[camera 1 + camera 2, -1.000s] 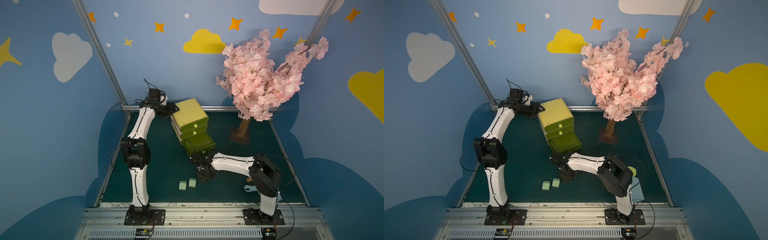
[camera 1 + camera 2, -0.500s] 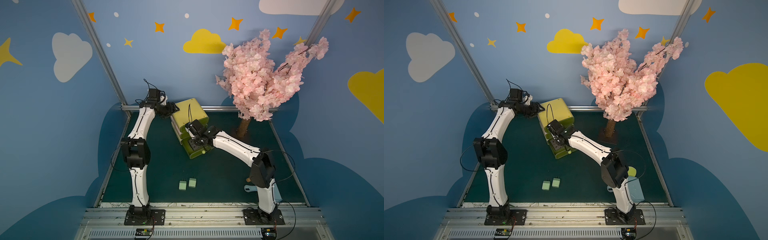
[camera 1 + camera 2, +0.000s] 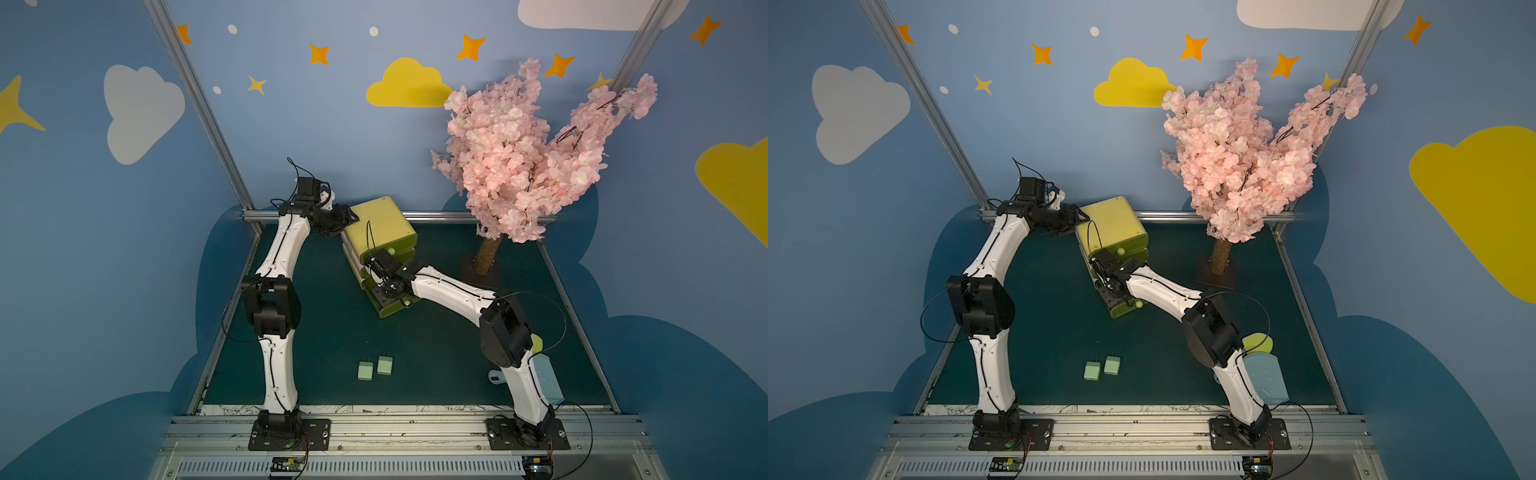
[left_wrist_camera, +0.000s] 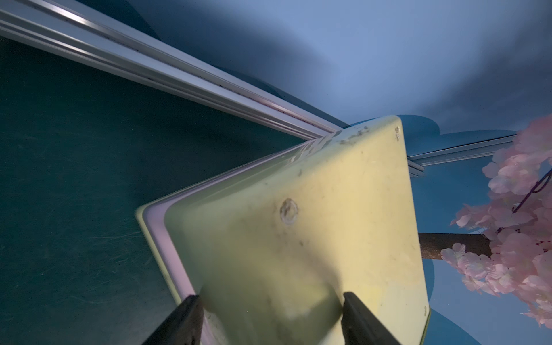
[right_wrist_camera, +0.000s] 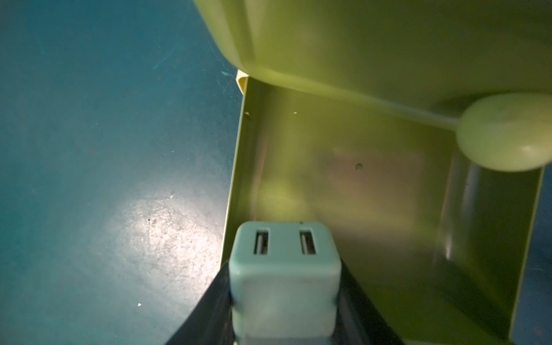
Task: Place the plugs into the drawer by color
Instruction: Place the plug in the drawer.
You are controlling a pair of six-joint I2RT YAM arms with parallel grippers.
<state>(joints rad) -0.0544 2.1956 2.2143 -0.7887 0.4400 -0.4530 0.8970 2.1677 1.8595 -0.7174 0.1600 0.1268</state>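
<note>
I will next lower the mint green plug inside the drawer's side and release it there, as the open drawer's bare bottom lies just below my right gripper.
The yellow-green drawer chest (image 3: 380, 226) (image 3: 1111, 222) stands at the back of the mat, its bottom drawer (image 3: 390, 306) (image 3: 1124, 308) pulled open. My left gripper (image 3: 347, 220) (image 3: 1077, 220) (image 4: 271, 316) is shut on the chest's (image 4: 298, 239) rear corner. My right gripper (image 3: 384, 286) (image 3: 1111, 286) (image 5: 285, 298) is shut on a mint green plug (image 5: 285, 277), held over the open drawer's near-left corner; the drawer's floor (image 5: 373, 194) shows bare. Two more mint green plugs (image 3: 365, 370) (image 3: 385, 365) (image 3: 1092, 370) (image 3: 1112, 365) lie side by side on the mat at the front.
A pink blossom tree (image 3: 528, 166) (image 3: 1237, 158) stands on a dark base at the back right. A light blue dustpan (image 3: 548, 378) (image 3: 1266, 378) lies behind my right arm at the front right. The middle drawer's knob (image 5: 504, 131) juts over the open drawer.
My right arm has swung from the front of the mat, next to the two loose plugs, up to the open bottom drawer. The left arm has stayed still.
</note>
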